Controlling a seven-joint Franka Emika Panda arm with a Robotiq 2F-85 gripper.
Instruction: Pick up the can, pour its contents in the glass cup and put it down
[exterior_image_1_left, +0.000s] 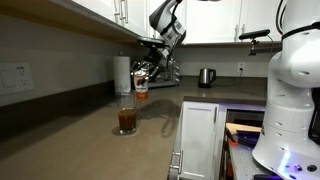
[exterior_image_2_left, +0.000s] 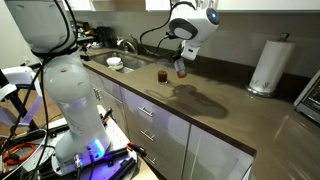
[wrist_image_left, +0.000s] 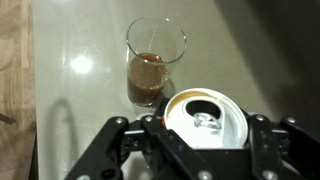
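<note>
The can (exterior_image_1_left: 141, 86) in my gripper needs to go down next onto the bare counter below, beside the glass cup, and be let go, because the cup already has brown liquid in it.
My gripper (wrist_image_left: 208, 135) is shut on the can (wrist_image_left: 206, 118), whose silver top with its open mouth faces the wrist camera. In an exterior view the red and white can (exterior_image_1_left: 141, 86) hangs above the counter, a little behind and above the glass cup (exterior_image_1_left: 127, 119). The clear glass cup (wrist_image_left: 152, 62) stands upright on the counter and holds brown liquid in its lower part. In an exterior view the can (exterior_image_2_left: 181, 68) is held just right of the glass cup (exterior_image_2_left: 163, 75).
A white paper-towel roll (exterior_image_1_left: 121, 74) stands behind the can by the wall. A dark kettle (exterior_image_1_left: 206, 77) sits further along the counter. A sink (exterior_image_2_left: 120, 60) with dishes lies beyond the glass. The counter edge (exterior_image_2_left: 190, 125) runs above white drawers.
</note>
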